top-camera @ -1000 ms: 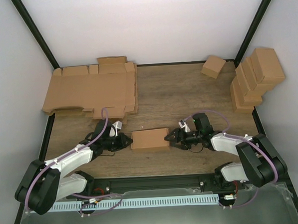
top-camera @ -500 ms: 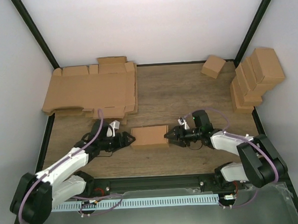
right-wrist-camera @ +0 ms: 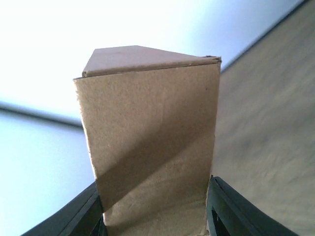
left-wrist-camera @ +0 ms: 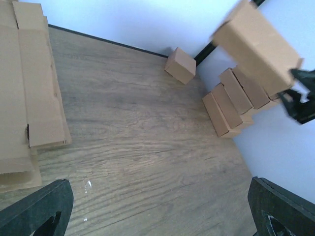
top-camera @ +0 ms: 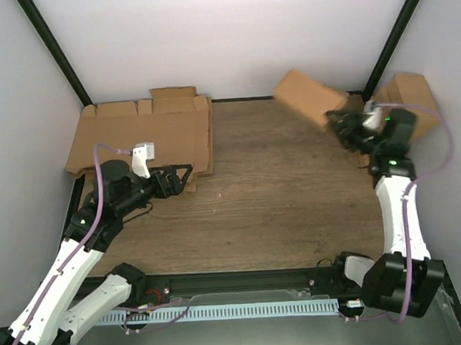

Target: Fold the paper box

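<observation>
My right gripper is above the bare tabletop beside the piled cartons, so it needs to move back and down next to release the box (top-camera: 308,97) there.
The paper box (top-camera: 308,97) is a closed oblong brown carton held in the air at the back right, tilted. My right gripper (top-camera: 338,123) is shut on its near end. The right wrist view shows the box (right-wrist-camera: 152,137) filling the space between both black fingers (right-wrist-camera: 231,206), pressed against each side. From the left wrist view the box (left-wrist-camera: 256,46) hangs high at the right with the right gripper (left-wrist-camera: 298,96) under it. My left gripper (top-camera: 186,177) stands open over the table's left side, by the flat sheets; its fingers (left-wrist-camera: 37,211) hold nothing.
A stack of large flat cardboard sheets (top-camera: 144,138) lies at the back left. A small cube-like carton (left-wrist-camera: 180,65) sits by the back wall. Several folded cartons (top-camera: 412,101) are piled in the right back corner. Black frame posts run up both back corners.
The right arm has lifted the box from the near middle of the table up to the back right. The left gripper has opened and risen.
</observation>
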You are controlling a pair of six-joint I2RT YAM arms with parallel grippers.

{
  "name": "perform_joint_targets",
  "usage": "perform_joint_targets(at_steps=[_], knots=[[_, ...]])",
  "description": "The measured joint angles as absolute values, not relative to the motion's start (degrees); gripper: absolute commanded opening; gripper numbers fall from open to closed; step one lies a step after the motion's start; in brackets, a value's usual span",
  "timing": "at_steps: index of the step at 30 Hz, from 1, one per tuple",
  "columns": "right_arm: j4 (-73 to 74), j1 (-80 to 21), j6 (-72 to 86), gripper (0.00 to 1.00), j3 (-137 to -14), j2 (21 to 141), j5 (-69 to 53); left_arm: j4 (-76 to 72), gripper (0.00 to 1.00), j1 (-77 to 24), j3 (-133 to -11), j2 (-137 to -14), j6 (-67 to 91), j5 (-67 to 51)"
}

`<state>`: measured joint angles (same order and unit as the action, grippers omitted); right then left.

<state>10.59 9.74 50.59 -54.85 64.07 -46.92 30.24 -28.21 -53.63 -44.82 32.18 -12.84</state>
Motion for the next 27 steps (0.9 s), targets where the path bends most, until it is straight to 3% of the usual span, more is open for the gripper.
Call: perform_joint_targets(at_steps=[5,14,19,23,27], knots=[[13.78,23.53,53.74,0.44,-61.78,61.17,-41.98,32.29,1.00,-28.21,-53.89,-46.28,29.87,-13.98],[16.93,24.58,60.55,0.40,-66.11,57.01,-23.27,32.82,1.00,-28.21,-53.89,-51.13,29.34,-19.84],[16.47,24.51,62.22,0.36,-67.48,57.82,-22.41,32.86,1.00,-28.21,-53.89,-51.81,28.93,-21.12],[12.12,19.94,64.14,0.36,-59.44,56.53,-21.65,32.42,1.00,-28.21,-53.58,-52.88,28.95,-21.71],[7.94,7.68,67.59,0.38,-44.53,51.53,-15.27,32.14,1.00,-28.21,-52.53,-53.58,29.36,-22.00]])
